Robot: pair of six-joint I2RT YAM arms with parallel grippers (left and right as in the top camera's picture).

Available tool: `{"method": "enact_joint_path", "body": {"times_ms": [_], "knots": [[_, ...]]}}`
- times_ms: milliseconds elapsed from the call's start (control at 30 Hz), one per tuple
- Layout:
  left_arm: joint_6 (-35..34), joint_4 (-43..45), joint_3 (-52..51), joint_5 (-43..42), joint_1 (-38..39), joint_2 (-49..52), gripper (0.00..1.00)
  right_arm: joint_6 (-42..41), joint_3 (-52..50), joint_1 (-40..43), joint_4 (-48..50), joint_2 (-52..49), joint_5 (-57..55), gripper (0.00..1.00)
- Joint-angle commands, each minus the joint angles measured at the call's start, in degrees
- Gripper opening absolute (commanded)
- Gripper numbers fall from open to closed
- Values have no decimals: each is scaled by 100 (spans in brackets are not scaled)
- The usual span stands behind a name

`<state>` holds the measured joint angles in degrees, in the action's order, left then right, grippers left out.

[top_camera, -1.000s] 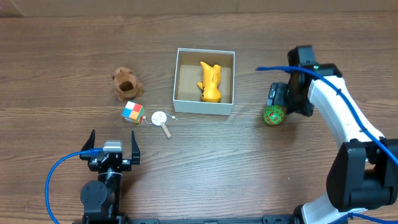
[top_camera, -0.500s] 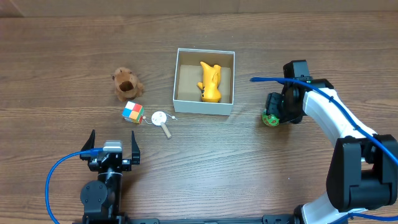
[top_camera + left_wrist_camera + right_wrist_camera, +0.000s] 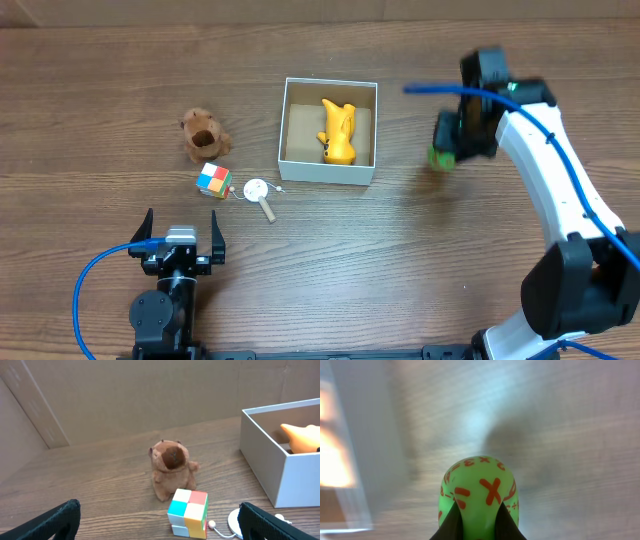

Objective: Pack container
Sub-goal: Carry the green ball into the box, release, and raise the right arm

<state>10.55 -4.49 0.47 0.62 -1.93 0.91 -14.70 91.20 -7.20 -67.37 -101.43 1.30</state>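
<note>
My right gripper moves over the container's white side next, above the container's empty bottom on the plush's side of the yellow toy (image 3: 338, 130).
The container (image 3: 325, 172), a white-walled box with a brown bottom, sits at the table's middle with a yellow toy (image 3: 338, 130) inside. To its right, my right gripper (image 3: 447, 142) is shut on a green ball (image 3: 438, 156) with red marks. In the right wrist view the ball (image 3: 479, 485) bulges between my dark fingers (image 3: 451, 527), and the table behind it is blurred. My left gripper (image 3: 181, 228) stands open near the front edge. It faces a brown plush (image 3: 171, 467) and a colour cube (image 3: 188, 512), touching neither.
A white disc on a cord (image 3: 259, 190) lies between the cube (image 3: 213, 181) and the container. The plush (image 3: 203, 133) sits left of the container. The container's white wall (image 3: 280, 460) and the yellow toy (image 3: 302, 437) show at the right of the left wrist view.
My right gripper has shut on the green ball and carried it toward the far side of the table, beside the container. The left arm has not moved.
</note>
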Motion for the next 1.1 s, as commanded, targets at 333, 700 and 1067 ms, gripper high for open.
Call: {"method": "enact_joint_path", "body": {"times_ms": [333,700,1067], "knots": [[61,7,-20,-66,-33,-61,100,170,1366,-1829,713,-179,0,4],[61,7,-20,-66,-33,-61,100,168,1294,-2450,1261,-918,-160,4],[61,7,-20,-66,-33,-61,100,260,1294,-2586,1622,-1353,-50,27]]}}
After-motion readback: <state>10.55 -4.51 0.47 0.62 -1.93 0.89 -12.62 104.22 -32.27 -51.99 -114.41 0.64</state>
